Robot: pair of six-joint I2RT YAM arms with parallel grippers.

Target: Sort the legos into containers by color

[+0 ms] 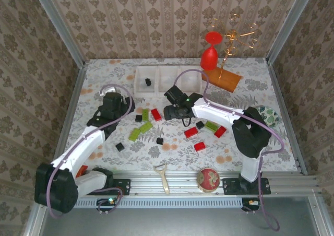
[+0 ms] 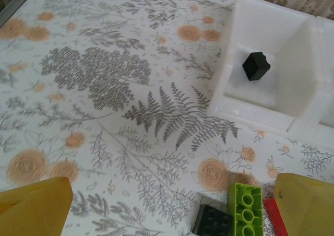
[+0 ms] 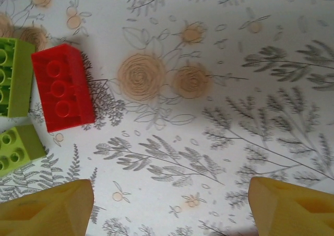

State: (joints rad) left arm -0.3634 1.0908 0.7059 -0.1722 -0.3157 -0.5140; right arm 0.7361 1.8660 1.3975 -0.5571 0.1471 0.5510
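Observation:
My left gripper should move back and down next, over the lime brick closest to the bar [image 1: 134, 134], and turn to straddle the brick's long sides, because they are clear of neighbours.
Three joined white bins [image 1: 168, 79] stand at the back; the left bin [image 2: 261, 32] holds one black brick [image 2: 256, 66]. Red, lime and black legos lie scattered mid-table: a red brick [image 1: 156, 114], a lime brick [image 1: 141, 130], a black cube [image 1: 159, 140], another red brick [image 1: 191, 132]. My left gripper [image 2: 172, 215] is open above the cloth, in front of the left bin, with a black brick [image 2: 214, 221] and a lime brick [image 2: 246, 210] near its right finger. My right gripper [image 3: 169, 210] is open and empty, with a red brick [image 3: 61, 87] and lime bricks [image 3: 13, 77] off to its left.
A red goblet [image 1: 210, 50] and an orange-brown wooden board [image 1: 222, 78] stand at the back right. A round red tin [image 1: 209, 179] and a peeler-like tool [image 1: 163, 174] lie at the near rail. A patterned plate [image 1: 269, 115] sits at the right edge.

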